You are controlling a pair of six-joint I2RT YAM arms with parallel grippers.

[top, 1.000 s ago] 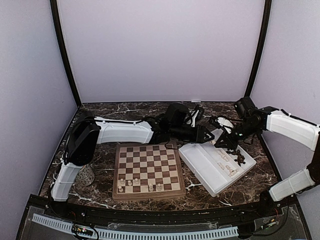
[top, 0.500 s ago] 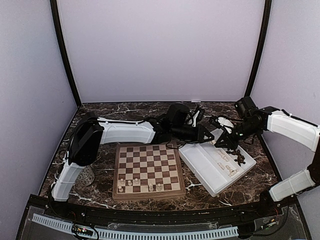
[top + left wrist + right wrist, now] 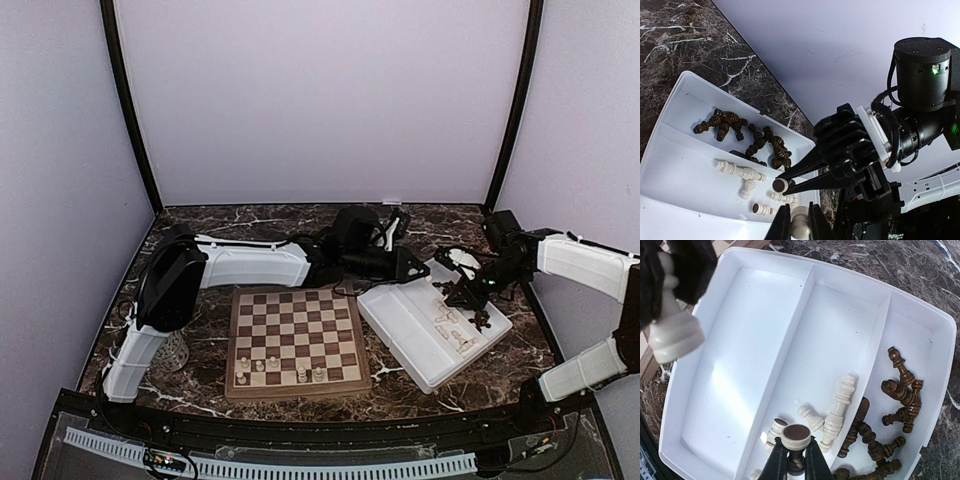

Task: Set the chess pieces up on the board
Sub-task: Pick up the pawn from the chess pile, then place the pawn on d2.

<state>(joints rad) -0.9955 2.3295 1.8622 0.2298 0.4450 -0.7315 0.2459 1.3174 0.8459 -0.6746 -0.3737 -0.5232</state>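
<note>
I should next swing my left gripper back and to the left in the top view to the empty square continuing the pawn row [image 3: 288,365]. Then I should lower it and release.
The board [image 3: 297,392] lies at centre front with several cream chess pieces [image 3: 260,366] on its two nearest rows. My left gripper [image 3: 408,268] is over the far left end of the white tray [image 3: 400,330], shut on a cream pawn [image 3: 800,227], also in the right wrist view [image 3: 672,325]. My right gripper [image 3: 468,293] hangs over the tray's middle compartment, shut on a cream piece with a brown felt base [image 3: 796,436], also seen from the left wrist [image 3: 778,185]. More cream pieces [image 3: 840,405] and dark pieces [image 3: 900,390] lie loose in the tray.
The tray [image 3: 755,340] has three long compartments; the dark pieces [image 3: 740,130] fill the right one. A small mesh cup [image 3: 170,350] stands left of the board by the left arm's base. Purple walls close in the back and sides.
My right gripper has moved a little right and nearer with the cream piece in it. The left arm has barely moved.
</note>
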